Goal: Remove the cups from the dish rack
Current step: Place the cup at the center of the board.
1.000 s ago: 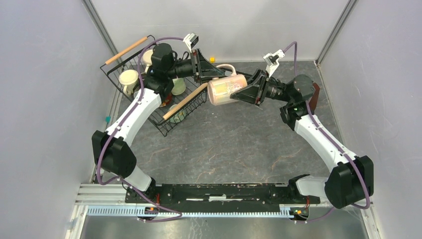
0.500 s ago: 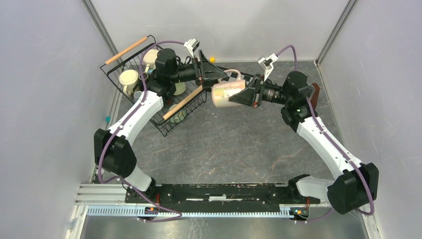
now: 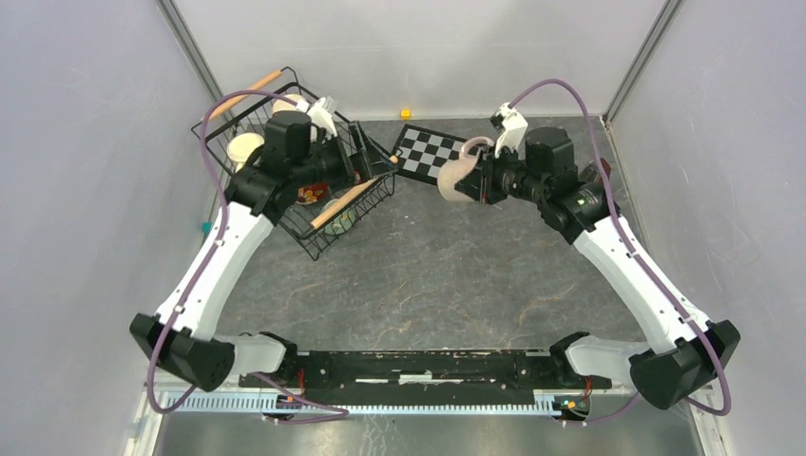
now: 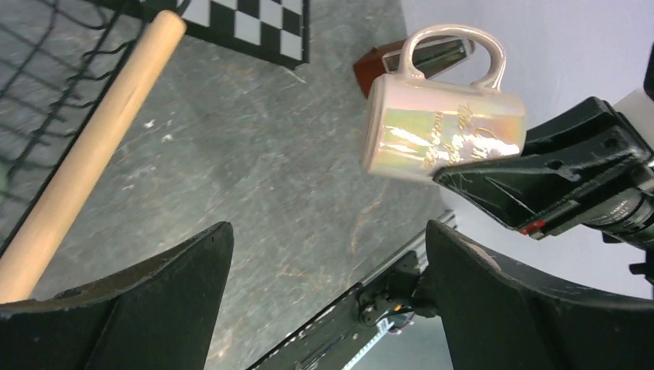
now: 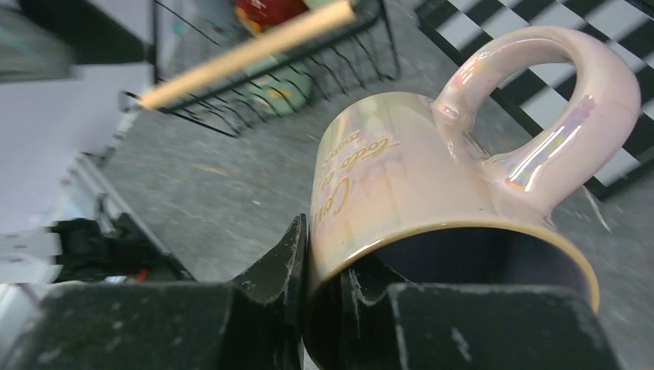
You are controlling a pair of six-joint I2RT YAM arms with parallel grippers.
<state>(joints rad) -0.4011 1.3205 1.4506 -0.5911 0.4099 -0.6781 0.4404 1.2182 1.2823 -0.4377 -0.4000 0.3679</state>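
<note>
My right gripper holds the cup sideways, so next it will tilt to point down and lower to release the cup on the bare tabletop short of the checkered board.
The beige-pink iridescent cup [image 3: 457, 178] hangs sideways above the table, just right of the checkered board. My right gripper [image 3: 480, 180] is shut on its rim, one finger outside the wall and one inside. The right wrist view shows that cup [image 5: 432, 177] close up, handle on top, with the gripper [image 5: 332, 247] pinching it. My left gripper [image 3: 373, 157] stands wide open with nothing in it over the right rim of the dish rack [image 3: 220, 152]. In the left wrist view the cup [image 4: 443, 135] floats well beyond the gripper [image 4: 328, 231]. A cream cup [image 3: 245, 147] and a light green cup [image 3: 340, 220] sit in the rack.
A checkered board [image 3: 428, 150] lies between the rack and the held cup. A brown metronome [image 3: 601, 177] stands behind the right arm. The rack's wooden handle [image 4: 92, 146] runs close to my left finger. A small yellow block [image 3: 406, 114] sits by the back wall.
My left gripper let go of the pink cup, opened wide and drew back left over the rack. The right gripper closed on the cup's rim and carried it to the right.
</note>
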